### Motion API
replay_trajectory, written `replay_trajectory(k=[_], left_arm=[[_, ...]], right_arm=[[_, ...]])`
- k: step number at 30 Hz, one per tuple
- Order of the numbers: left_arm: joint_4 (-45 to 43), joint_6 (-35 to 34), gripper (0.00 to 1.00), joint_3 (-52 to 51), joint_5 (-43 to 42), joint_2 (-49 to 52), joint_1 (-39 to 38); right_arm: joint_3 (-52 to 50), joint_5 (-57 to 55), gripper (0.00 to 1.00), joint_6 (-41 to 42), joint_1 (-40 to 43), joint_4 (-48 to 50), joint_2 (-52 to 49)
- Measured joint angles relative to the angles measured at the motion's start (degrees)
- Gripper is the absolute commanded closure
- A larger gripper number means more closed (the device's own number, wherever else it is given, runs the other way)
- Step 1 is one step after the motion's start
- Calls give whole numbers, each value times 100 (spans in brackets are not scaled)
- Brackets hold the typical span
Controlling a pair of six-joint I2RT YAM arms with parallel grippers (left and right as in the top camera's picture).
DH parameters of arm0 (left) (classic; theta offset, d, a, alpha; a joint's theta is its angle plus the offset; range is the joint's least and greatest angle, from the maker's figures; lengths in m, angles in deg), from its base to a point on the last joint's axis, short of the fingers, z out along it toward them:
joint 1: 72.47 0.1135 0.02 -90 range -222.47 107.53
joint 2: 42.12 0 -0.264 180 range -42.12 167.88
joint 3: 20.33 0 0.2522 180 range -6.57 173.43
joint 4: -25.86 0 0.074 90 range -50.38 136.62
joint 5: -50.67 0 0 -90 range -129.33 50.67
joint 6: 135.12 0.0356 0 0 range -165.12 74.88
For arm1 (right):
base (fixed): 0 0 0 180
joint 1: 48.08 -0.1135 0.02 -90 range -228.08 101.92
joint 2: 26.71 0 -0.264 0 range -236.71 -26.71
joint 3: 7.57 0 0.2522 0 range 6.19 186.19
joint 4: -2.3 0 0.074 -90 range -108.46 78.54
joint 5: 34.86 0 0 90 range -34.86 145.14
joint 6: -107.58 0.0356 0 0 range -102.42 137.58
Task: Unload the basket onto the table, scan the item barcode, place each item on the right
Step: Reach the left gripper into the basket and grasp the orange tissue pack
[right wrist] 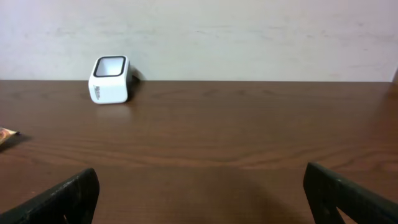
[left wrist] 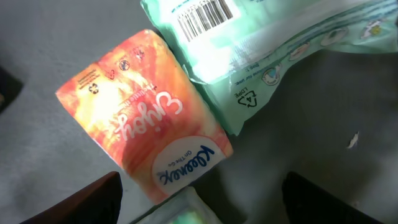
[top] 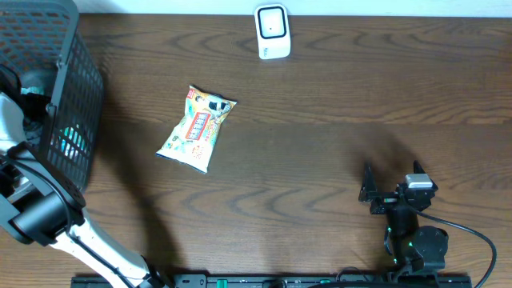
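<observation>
The tissue pack's Kleenex end (left wrist: 185, 160) is nearest to my left gripper's open fingers, so that gripper should next go down and to the left in its wrist view onto that end.
A white barcode scanner (top: 272, 32) stands at the far edge of the table, also seen in the right wrist view (right wrist: 111, 79). A yellow snack packet (top: 196, 128) lies flat left of centre. My left arm reaches down into the black mesh basket (top: 76, 88). There my left gripper (left wrist: 202, 208) hangs open above an orange Kleenex tissue pack (left wrist: 143, 118), holding nothing. A pale green pack (left wrist: 261, 43) with its barcode showing lies beside the tissue pack. My right gripper (top: 390, 190) (right wrist: 205, 205) rests open and empty at the near right, facing the scanner.
The basket stands at the table's far left corner, its walls closely surrounding my left arm (top: 24, 128). Another pale green pack edge (left wrist: 186, 211) lies just under the left fingers. The snack packet's corner (right wrist: 5, 135) shows at the left edge of the right wrist view.
</observation>
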Motion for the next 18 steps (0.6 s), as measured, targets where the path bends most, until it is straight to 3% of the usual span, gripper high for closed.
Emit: replay_trajectory(k=[13,18], left_arm=[[-227,-131,20,-175,-37,291,170],[-387,68,41,-190,-35,306,293]], right_arm=[[0,0,1,0,0,0,0],[0,0,1,0,0,0,0]])
